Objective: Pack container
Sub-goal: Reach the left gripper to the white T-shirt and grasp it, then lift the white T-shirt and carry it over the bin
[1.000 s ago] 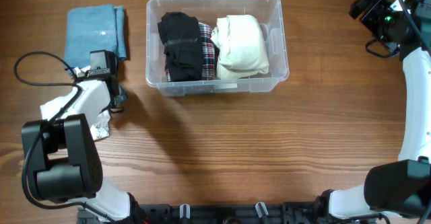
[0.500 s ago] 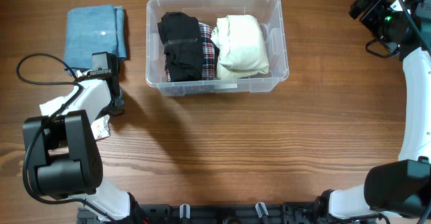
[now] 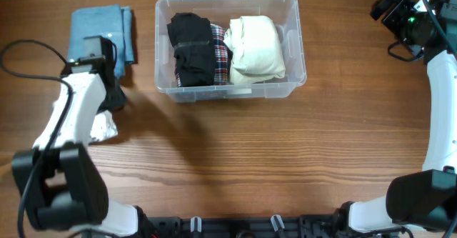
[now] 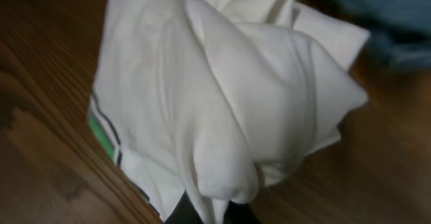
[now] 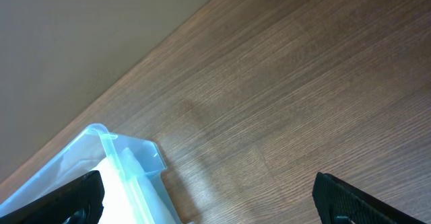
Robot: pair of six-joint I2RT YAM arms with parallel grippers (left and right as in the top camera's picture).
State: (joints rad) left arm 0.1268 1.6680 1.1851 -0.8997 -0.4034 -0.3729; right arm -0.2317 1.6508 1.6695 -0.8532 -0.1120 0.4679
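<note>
The white cloth hangs outside the container point(image 3: 300, 46), so the robot's left gripper will go up, swing to the right in the overhead view and let go over the cream cloth point(image 3: 255, 46).
The clear container point(image 3: 300, 46) stands at the back middle of the table and holds a black cloth point(image 3: 190, 48), a plaid cloth point(image 3: 221, 54) and a cream cloth point(image 3: 255, 46). At the left, my left gripper point(image 3: 114, 99) is shut on a white cloth point(image 3: 104, 128). In the left wrist view this white cloth point(image 4: 222, 103), with a green and black stripe at one edge, bunches up and hangs from the pinched jaws point(image 4: 210, 214). My right gripper point(image 3: 398, 13) stays open at the far right, away from the tub; a corner of the container point(image 5: 128, 162) shows between its fingers.
A folded blue cloth point(image 3: 100, 29) lies at the back left, just beyond my left wrist. Bare wooden table point(image 3: 285, 152) runs in front of the tub. A black cable point(image 3: 28, 48) loops off the left arm.
My left gripper has shut on the white cloth and pulled it up into a bunch. The left arm has risen a little. The right arm has not moved.
</note>
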